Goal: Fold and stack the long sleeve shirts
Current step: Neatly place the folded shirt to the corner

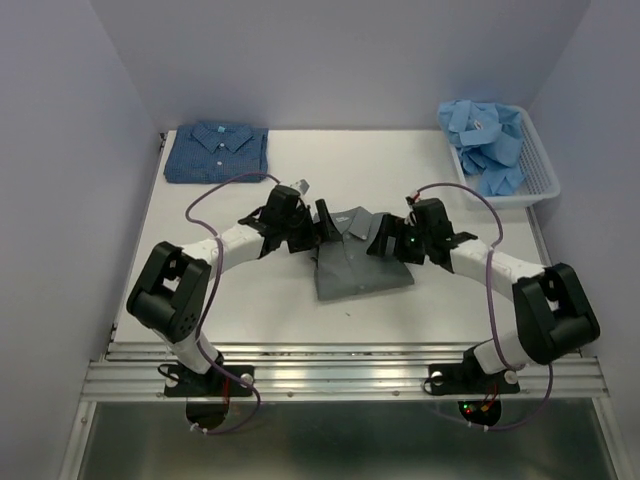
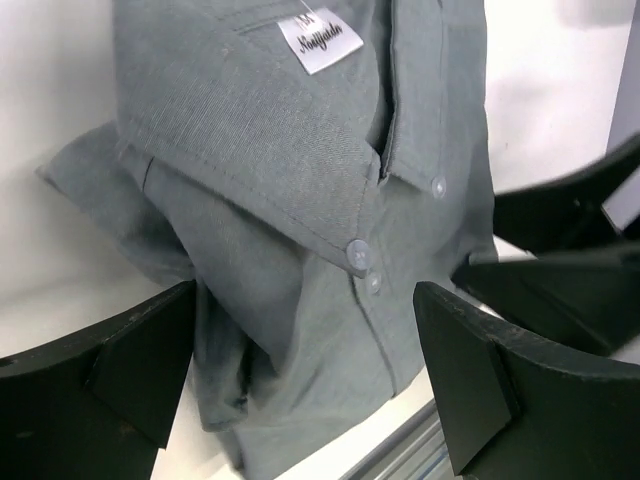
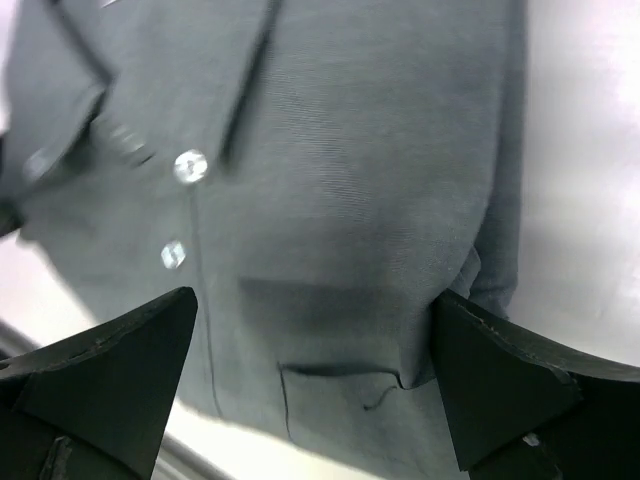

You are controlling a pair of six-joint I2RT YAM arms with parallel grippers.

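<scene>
Next, my left gripper goes down onto a raised fold of grey cloth (image 1: 336, 240) (image 2: 284, 291) that runs beneath the collar flap, shifting toward the buttons.
A folded plain grey shirt (image 1: 360, 265) lies on the table between my two arms, collar toward the back. My left gripper (image 1: 322, 226) is open just above its left collar side; the left wrist view shows the collar, label and buttons of the grey shirt (image 2: 300, 180) between the spread fingers (image 2: 110, 370). My right gripper (image 1: 385, 238) is open above its right side; the right wrist view shows the grey shirt's (image 3: 340, 200) placket and pocket. A folded dark blue patterned shirt (image 1: 217, 152) lies at the back left. Crumpled light blue shirts (image 1: 488, 140) fill the basket.
A white slatted basket (image 1: 538, 180) stands at the back right corner. The metal rail (image 1: 340, 375) runs along the table's near edge. Pale walls enclose the table on three sides.
</scene>
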